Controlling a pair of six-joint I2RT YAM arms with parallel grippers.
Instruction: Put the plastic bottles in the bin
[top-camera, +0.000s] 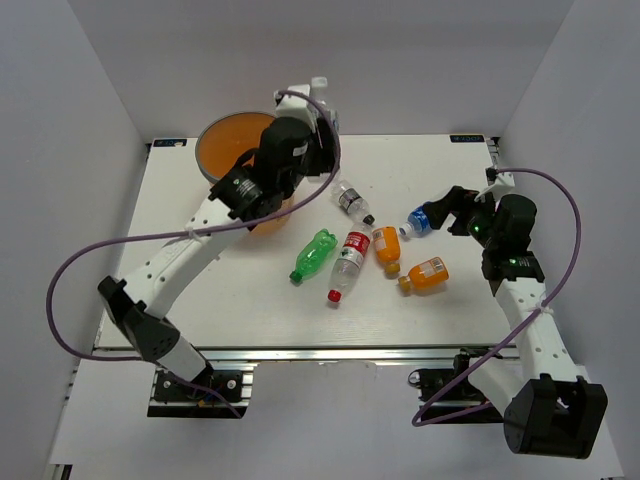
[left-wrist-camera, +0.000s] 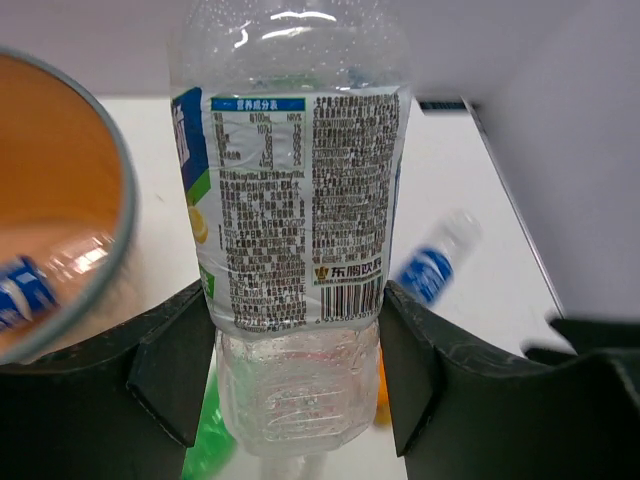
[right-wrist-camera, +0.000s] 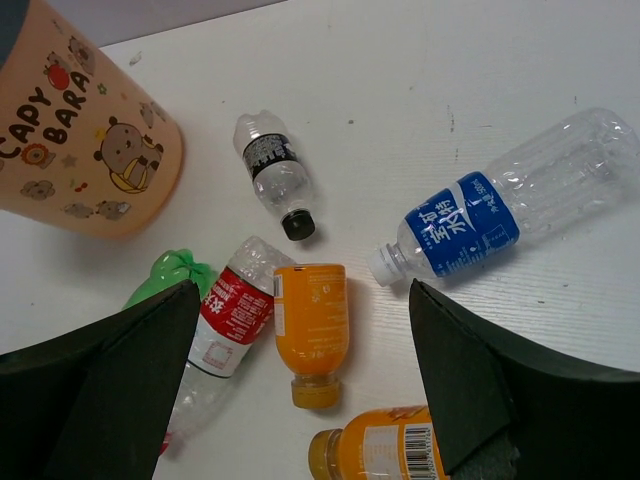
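Observation:
My left gripper is to swing to the left in the top view next, over the bin's opening (top-camera: 229, 146) (left-wrist-camera: 50, 190), and let go of the clear bottle.
My left gripper (top-camera: 308, 112) is shut on a clear bottle with a white cap (top-camera: 318, 88) and holds it in the air just right of the orange bin (top-camera: 207, 140). In the left wrist view the gripper (left-wrist-camera: 295, 330) clamps the bottle (left-wrist-camera: 300, 180) low on its body, and the bin's grey rim (left-wrist-camera: 127, 215) is at the left. My right gripper (top-camera: 447, 212) is open and empty above the blue-labelled bottle (top-camera: 420, 220). In the right wrist view the gripper (right-wrist-camera: 303, 300) hangs over an orange bottle (right-wrist-camera: 310, 315), and the blue-labelled bottle (right-wrist-camera: 465, 225) lies up to the right.
On the table lie a black-capped clear bottle (top-camera: 351, 202), a green bottle (top-camera: 313, 255), a red-labelled clear bottle (top-camera: 348, 262) and two orange bottles (top-camera: 387, 250) (top-camera: 425, 276). The bin's marked side (right-wrist-camera: 90, 150) shows at the upper left. White walls enclose the table.

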